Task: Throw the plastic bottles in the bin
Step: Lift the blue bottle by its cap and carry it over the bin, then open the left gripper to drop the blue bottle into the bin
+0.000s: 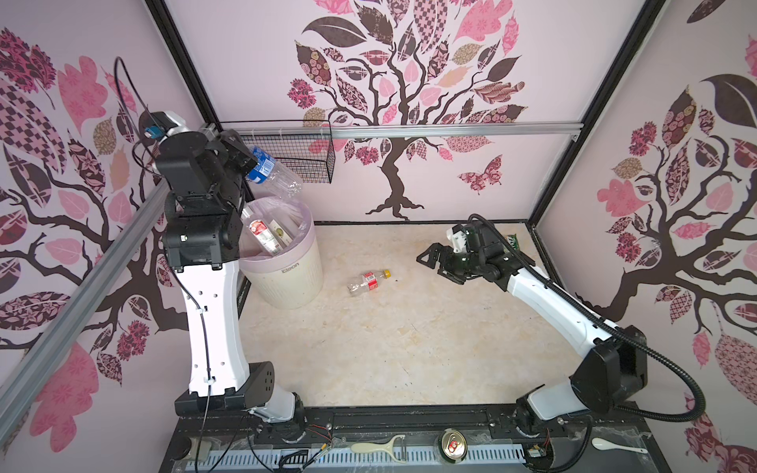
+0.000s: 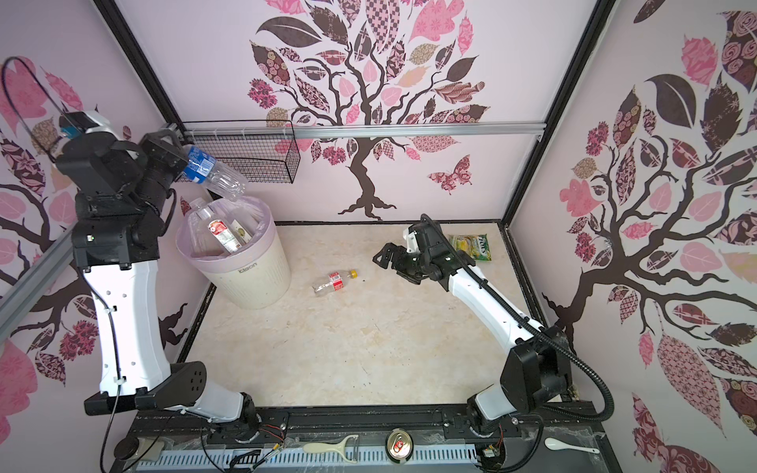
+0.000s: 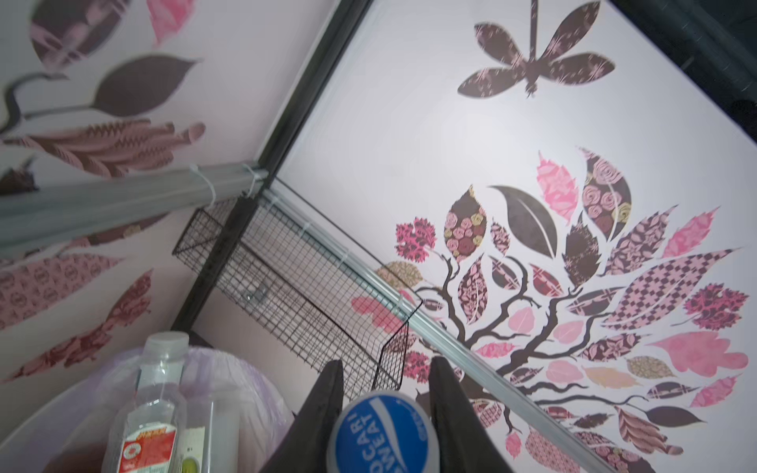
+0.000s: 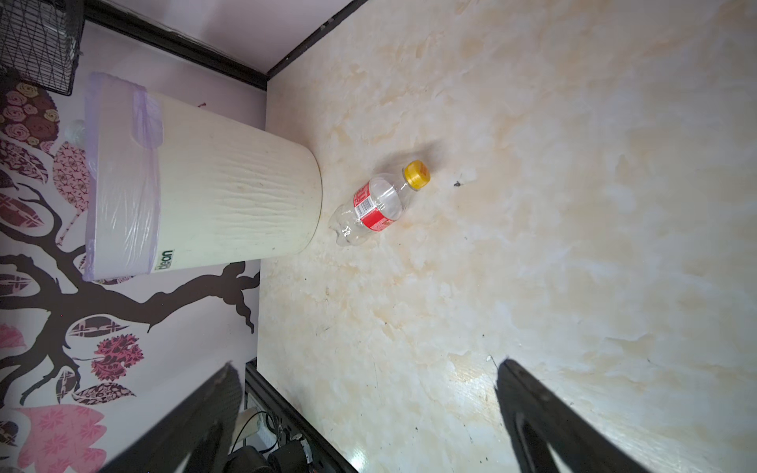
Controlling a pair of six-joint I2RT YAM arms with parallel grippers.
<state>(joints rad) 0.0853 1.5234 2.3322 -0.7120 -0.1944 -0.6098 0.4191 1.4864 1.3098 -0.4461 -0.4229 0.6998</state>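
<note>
I will lower my left gripper to the lilac-lined opening of the bin below it and release the bottle's neck end with the bottle above the bin's rim.
My left gripper (image 1: pixel 250 163) is shut on the neck end of a clear plastic bottle (image 1: pixel 276 174) with a blue label. It holds the bottle tilted above the cream ribbed bin (image 1: pixel 286 286). Its blue cap (image 3: pixel 381 434) sits between the left fingers (image 3: pixel 327 393). Two clear bottles (image 1: pixel 262 233) stick out of the lilac-lined bin, one with a red label. Another clear bottle (image 1: pixel 368 281) with a yellow cap and red label lies on the table right of the bin. My right gripper (image 1: pixel 430 264) hovers open and empty right of that bottle (image 4: pixel 377 204).
A black wire basket (image 1: pixel 299 155) hangs on the back rail behind the held bottle. A green-yellow snack packet (image 2: pixel 471 245) lies at the back right behind the right arm. On the front ledge lie a peeler (image 1: pixel 377 446), a metal can (image 1: pixel 452 446) and a spoon (image 1: pixel 614 444).
</note>
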